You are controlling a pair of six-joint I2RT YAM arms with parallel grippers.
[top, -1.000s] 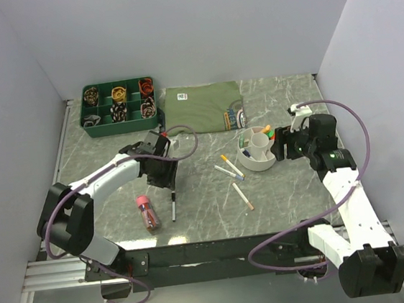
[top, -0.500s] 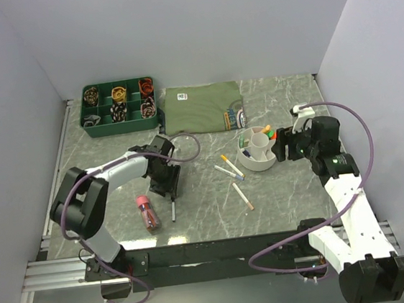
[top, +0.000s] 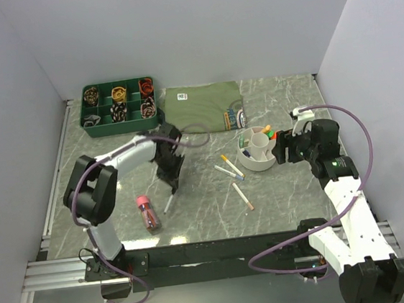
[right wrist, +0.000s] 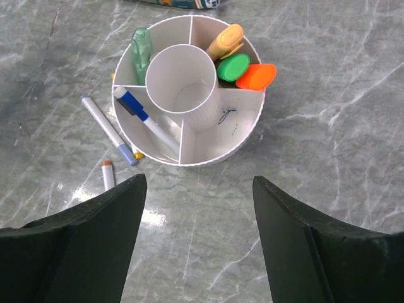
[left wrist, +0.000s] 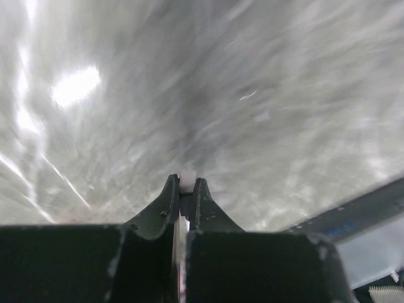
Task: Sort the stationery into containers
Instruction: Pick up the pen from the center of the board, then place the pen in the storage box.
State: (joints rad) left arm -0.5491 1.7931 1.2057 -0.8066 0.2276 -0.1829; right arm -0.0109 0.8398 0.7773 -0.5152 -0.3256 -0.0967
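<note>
Next, my left gripper will rise, swing over the blue-capped marker's compartment and release the white pen, as the pen-holding organiser is to its right in the top view.
My left gripper is shut on a slim white pen, which hangs slanted from the jaws over the table. In the left wrist view its white end sticks out between the shut fingers. The white round organiser stands at the right. It holds orange and green highlighters, a green pen and a blue-capped marker. My right gripper is open and empty just right of the organiser; in the right wrist view it hovers near the rim. Three pens lie loose left of the organiser. A pink-capped tube lies at the left.
A green divided tray with small items stands at the back left. A folded olive-green cloth lies behind the organiser. White walls close the table on the left, back and right.
My left gripper has swung right and away from me with the pen; the pen has come off the table at its upper end and now slants. The right gripper has barely moved.
</note>
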